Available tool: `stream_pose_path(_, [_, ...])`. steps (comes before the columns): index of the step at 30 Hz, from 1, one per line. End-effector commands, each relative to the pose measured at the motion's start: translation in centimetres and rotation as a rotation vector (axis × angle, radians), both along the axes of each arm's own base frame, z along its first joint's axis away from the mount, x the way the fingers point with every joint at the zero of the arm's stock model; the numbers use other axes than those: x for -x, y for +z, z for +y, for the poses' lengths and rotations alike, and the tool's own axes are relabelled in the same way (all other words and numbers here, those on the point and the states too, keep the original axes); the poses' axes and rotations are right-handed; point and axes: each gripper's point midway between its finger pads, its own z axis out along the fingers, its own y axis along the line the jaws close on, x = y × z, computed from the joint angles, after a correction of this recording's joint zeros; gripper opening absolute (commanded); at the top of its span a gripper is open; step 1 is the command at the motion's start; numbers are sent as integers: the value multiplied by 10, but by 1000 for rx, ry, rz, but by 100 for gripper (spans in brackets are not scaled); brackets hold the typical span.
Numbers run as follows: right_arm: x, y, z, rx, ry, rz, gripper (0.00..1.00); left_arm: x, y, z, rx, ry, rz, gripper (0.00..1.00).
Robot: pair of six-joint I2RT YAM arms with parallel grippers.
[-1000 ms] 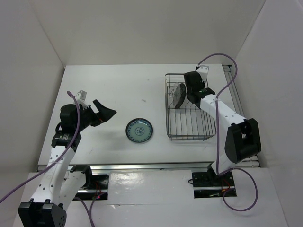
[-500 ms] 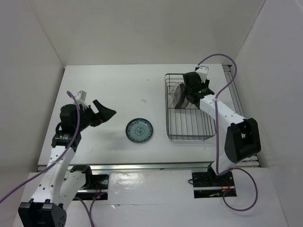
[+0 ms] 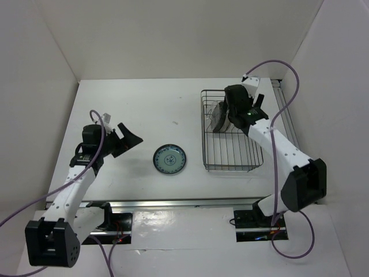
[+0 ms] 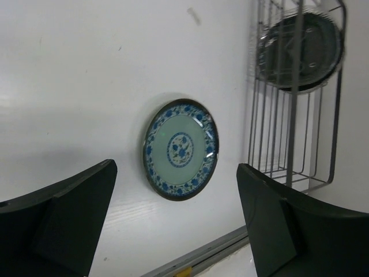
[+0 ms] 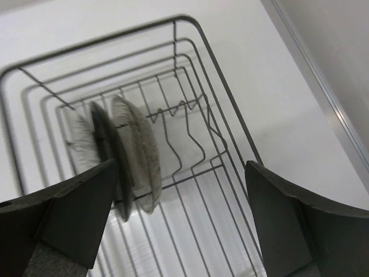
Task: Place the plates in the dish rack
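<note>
I will next move my left gripper down and across onto the blue-and-white plate's facing rim (image 3: 155,157) (image 4: 150,173), because that rim is below it and to its right in the top view.
The round blue-and-white plate (image 3: 169,158) (image 4: 180,149) lies flat on the white table, left of the dish rack (image 3: 230,168) (image 4: 294,144) (image 5: 190,34). Three plates (image 3: 218,117) stand on edge between the tines at the rack's far left end: a clear one (image 5: 75,138), a black one (image 5: 106,150) and a beige speckled one (image 5: 141,156). My right gripper (image 3: 229,115) (image 5: 181,219) hangs open over the rack just right of them, holding nothing. My left gripper (image 3: 128,143) (image 4: 176,222) is open and empty, a short way left of the blue-and-white plate and pointing at it.
The rack's near half holds only bare wires and tines. A metal rail (image 3: 173,203) runs along the table's near edge, and another rail (image 3: 288,115) runs down the right side beyond the rack. White walls enclose the table on three sides.
My right gripper has opened and let go of the beige plate, which now stands in the rack, and has drawn back a little. My left arm has shifted slightly to the right.
</note>
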Motion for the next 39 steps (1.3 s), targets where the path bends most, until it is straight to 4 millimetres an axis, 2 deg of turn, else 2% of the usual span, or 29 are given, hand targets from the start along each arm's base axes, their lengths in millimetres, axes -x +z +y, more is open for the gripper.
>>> stream_pose_path(1, [21, 72, 5, -62, -3, -171, 97, -1, -32, -4, 17, 10, 98, 96])
stream_pose_path(2, [26, 85, 11, -89, 24, -207, 100, 2, -42, -10, 19, 1, 125, 95])
stream_pose_path(5, [29, 86, 22, -115, 80, -216, 100, -2, -50, -22, 27, -31, 111, 87])
stream_pose_path(7, [31, 87, 31, -132, 129, -215, 100, -2, -56, -30, 24, -45, 117, 86])
stream_pose_path(9, [33, 85, 38, -135, 163, -211, 100, -4, -71, -32, 2, -40, 156, 86])
stream_pose_path(11, [35, 81, 39, -135, 180, -208, 100, 0, -84, -38, -2, -52, 181, 86])
stream_pose_path(12, [36, 89, 45, -153, 202, -235, 100, -4, -85, -38, -14, -44, 168, 84])
stream_pose_path(13, [40, 87, 44, -153, 202, -233, 100, 1, -98, -42, -31, -55, 206, 82])
stream_pose_path(14, [39, 86, 50, -162, 222, -236, 100, -2, -101, -43, -44, -48, 202, 82])
stream_pose_path(18, [43, 93, 48, -162, 226, -253, 100, -1, -121, -47, -70, -36, 255, 82])
stream_pose_path(24, [47, 101, 51, -168, 248, -274, 100, -5, -130, -57, -69, -48, 268, 74])
stream_pose_path(25, [47, 101, 51, -168, 248, -274, 100, -5, -134, -59, -65, -55, 278, 67])
stream_pose_path(26, [47, 101, 52, -171, 256, -272, 100, -6, -135, -59, -65, -55, 277, 65])
stream_pose_path(33, [47, 106, 51, -170, 259, -287, 100, -2, -154, -67, -66, -75, 325, 66])
stream_pose_path(37, [47, 106, 51, -170, 259, -287, 100, -4, -154, -70, -58, -78, 320, 65])
stream_pose_path(39, [47, 106, 51, -170, 259, -287, 100, 0, -159, -72, -65, -87, 338, 49])
